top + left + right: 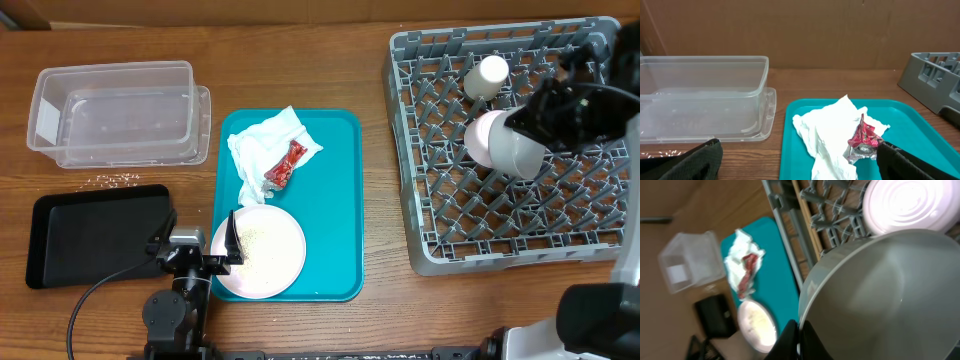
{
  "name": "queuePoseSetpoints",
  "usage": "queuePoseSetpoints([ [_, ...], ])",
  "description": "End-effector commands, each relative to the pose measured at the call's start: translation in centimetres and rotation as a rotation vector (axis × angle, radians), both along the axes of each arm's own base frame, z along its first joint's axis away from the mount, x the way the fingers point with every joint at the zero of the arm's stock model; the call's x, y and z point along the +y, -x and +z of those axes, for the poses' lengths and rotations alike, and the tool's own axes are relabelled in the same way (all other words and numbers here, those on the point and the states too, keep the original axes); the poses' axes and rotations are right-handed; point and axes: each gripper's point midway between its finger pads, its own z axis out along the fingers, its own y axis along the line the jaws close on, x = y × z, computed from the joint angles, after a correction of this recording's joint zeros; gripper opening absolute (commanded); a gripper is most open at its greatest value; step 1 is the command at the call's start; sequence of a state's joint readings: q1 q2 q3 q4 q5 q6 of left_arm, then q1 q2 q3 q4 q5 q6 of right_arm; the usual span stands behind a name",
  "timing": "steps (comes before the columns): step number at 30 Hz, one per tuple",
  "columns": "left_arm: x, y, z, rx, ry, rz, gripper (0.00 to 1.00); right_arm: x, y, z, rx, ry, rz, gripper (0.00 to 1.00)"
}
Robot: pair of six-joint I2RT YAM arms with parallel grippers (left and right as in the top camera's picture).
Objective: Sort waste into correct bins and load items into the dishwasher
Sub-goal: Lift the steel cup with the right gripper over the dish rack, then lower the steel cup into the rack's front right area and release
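The robot's right gripper needs to move down and back, so that the grey bowl tilts onto the rack's near wires (504, 194).
A crumpled white napkin (262, 145) with a red foil packet (285, 165) on it lies on the teal tray (340, 200). On the tray's near end sits a pale-pink plate (262, 250) holding rice-like crumbs. My left gripper (198, 238) is open at the plate's left edge, nothing between its fingers (910, 162); ahead of it are the napkin (827, 130) and packet (864, 137). My right gripper (800, 335) is shut on the rim of the grey bowl (880, 295), held over the dish rack (400, 150) beside the upturned pink bowl (905, 205). A white cup (487, 75) stands in the rack.
The clear plastic tub (115, 110) is at the back left and the black tray (90, 235) at the front left. Loose white crumbs (115, 180) lie on the wood between them. The rack fills the right side of the table.
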State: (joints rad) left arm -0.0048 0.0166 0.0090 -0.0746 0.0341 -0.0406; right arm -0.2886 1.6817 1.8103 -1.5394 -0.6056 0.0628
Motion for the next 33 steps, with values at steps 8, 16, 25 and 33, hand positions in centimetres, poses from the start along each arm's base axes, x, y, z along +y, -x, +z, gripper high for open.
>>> queuePoseSetpoints([
  [8,0.0,0.0,0.0,-0.007,-0.026,-0.005,1.0,0.0,2.3,-0.7,-0.214,-0.406,0.1,0.04],
  [16,0.0,0.0,0.0,-0.007,-0.026,-0.005,1.0,-0.8,3.0,-6.0,-0.144,-0.461,0.039,0.04],
  [25,0.0,0.0,0.0,-0.007,-0.026,-0.005,1.0,-0.9,2.3,-6.4,-0.133,-0.567,-0.003,0.04],
  [33,0.0,0.0,0.0,-0.007,-0.026,-0.005,1.0,-1.2,2.3,-5.9,-0.127,-0.606,-0.037,0.04],
])
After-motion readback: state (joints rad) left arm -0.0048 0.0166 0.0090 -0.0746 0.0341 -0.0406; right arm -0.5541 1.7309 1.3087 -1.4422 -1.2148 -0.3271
